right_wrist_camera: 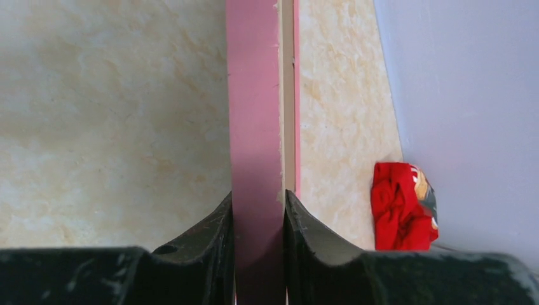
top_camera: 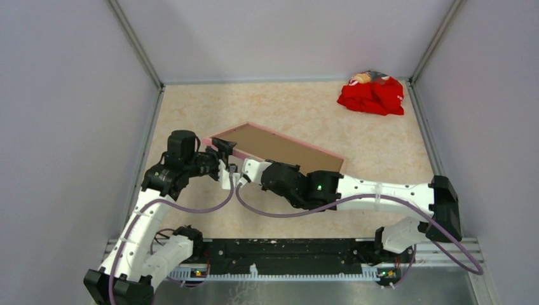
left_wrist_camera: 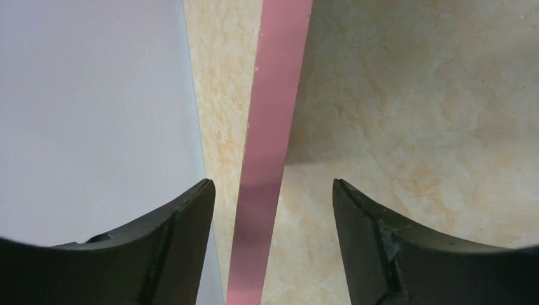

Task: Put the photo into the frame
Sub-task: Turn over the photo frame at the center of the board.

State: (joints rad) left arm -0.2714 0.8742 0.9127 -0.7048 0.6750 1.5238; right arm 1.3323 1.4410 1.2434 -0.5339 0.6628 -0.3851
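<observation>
The right gripper moves to the right in the top view next, turns the backing board (top_camera: 279, 149) downward and lowers to release, since the tabletop lies below it.
The frame (top_camera: 318, 150) has pink edges and stands tilted on the beige table, left of centre, with its brown backing board (top_camera: 279, 149) facing the camera. The photo is hidden. My right gripper (top_camera: 281, 166) is shut on the frame's near left edge; in the right wrist view both fingers (right_wrist_camera: 257, 210) press on the pink edge (right_wrist_camera: 254, 95). My left gripper (top_camera: 224, 150) is open at the frame's left corner. In the left wrist view the pink edge (left_wrist_camera: 270, 127) runs between the spread fingertips (left_wrist_camera: 273, 190) without touching either.
A crumpled red cloth (top_camera: 372, 94) lies at the back right corner and also shows in the right wrist view (right_wrist_camera: 403, 206). Grey walls enclose the table; the left wall (left_wrist_camera: 95, 114) is close to my left gripper.
</observation>
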